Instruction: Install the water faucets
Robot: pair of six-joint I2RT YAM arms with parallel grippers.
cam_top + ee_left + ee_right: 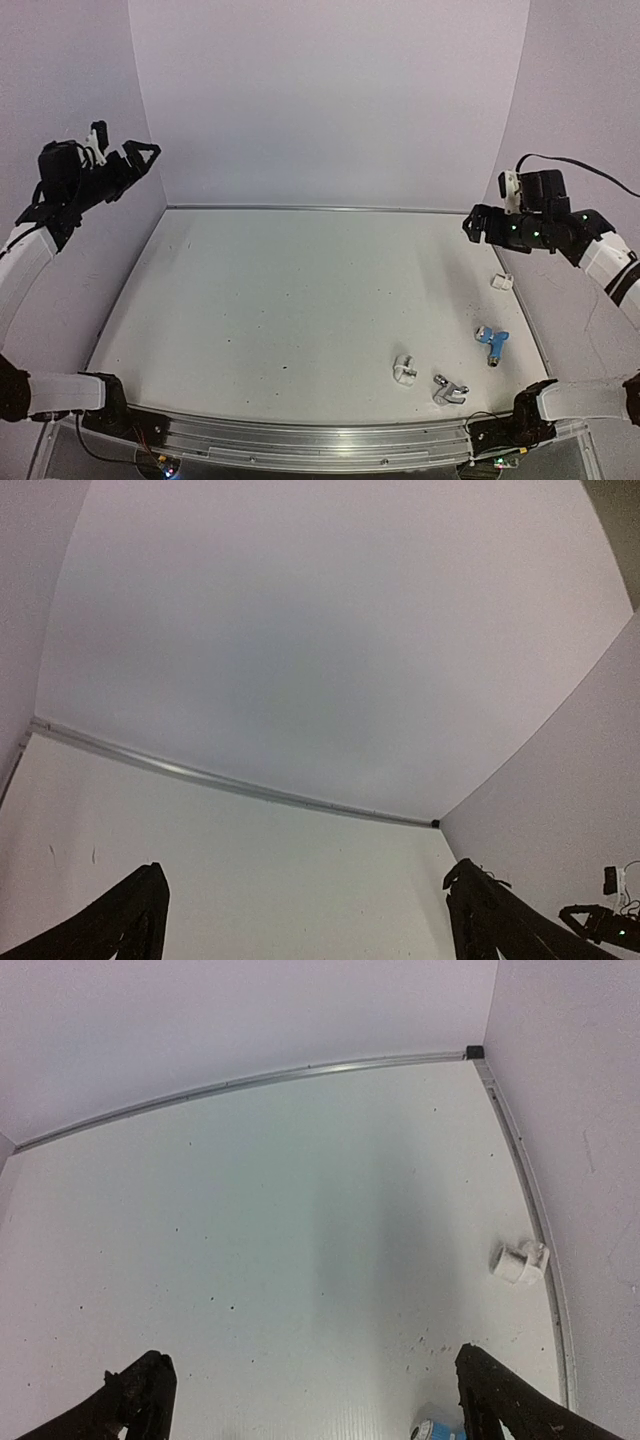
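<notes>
The right gripper moves down and back to the white stubby fitting next, onto its far end.
A light blue faucet (492, 343) with a silver threaded end lies near the table's right edge. Its silver end also shows at the bottom of the right wrist view (432, 1430). A silver-grey metal faucet (449, 389) lies near the front right. My left gripper (138, 155) is raised high at the far left, open and empty, its black fingertips (140, 905) wide apart. My right gripper (477, 225) hovers high at the right, above and behind the blue faucet, open and empty, with its fingertips (485, 1385) wide apart.
A white stubby fitting (403, 369) lies left of the silver faucet. Another white fitting (501, 282) lies against the right edge rail and shows in the right wrist view (520, 1261). White walls enclose the table (280, 300) on three sides.
</notes>
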